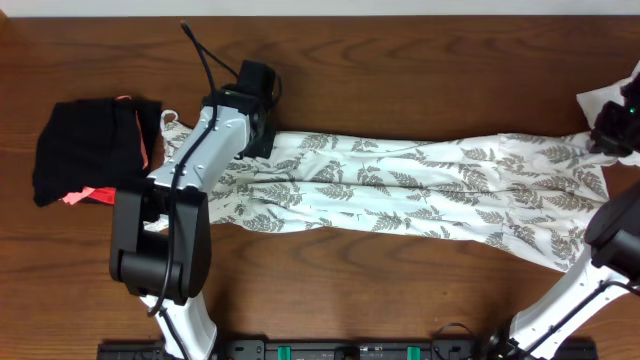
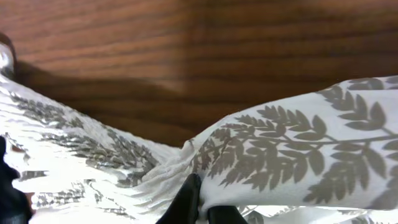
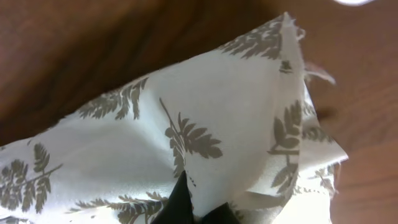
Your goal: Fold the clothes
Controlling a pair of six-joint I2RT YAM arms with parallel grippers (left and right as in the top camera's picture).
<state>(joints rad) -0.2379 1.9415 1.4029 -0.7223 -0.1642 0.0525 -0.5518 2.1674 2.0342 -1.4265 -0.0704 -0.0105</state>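
Observation:
The dress's flat printed layer (image 1: 578, 204) is below my right gripper, toward my base, so it will next move back and down and release the held edge there.
The clothes (image 1: 400, 185), a thin white dress with grey-green fern print, lie stretched across the wooden table from left to right. My left gripper (image 1: 262, 135) is shut on the dress's far edge near its left end; in the left wrist view its black fingertips (image 2: 186, 202) pinch a raised fold of the printed fabric (image 2: 298, 149). My right gripper (image 1: 606, 140) is shut on the dress's right end; in the right wrist view the fabric (image 3: 205, 106) drapes over its fingertips (image 3: 177, 202), lifted off the table.
A black bundle with coral-pink trim (image 1: 90, 150) lies at the left end of the table, beside the dress. A plain white cloth (image 1: 608, 95) shows at the right edge. Both arm bases stand at the front edge.

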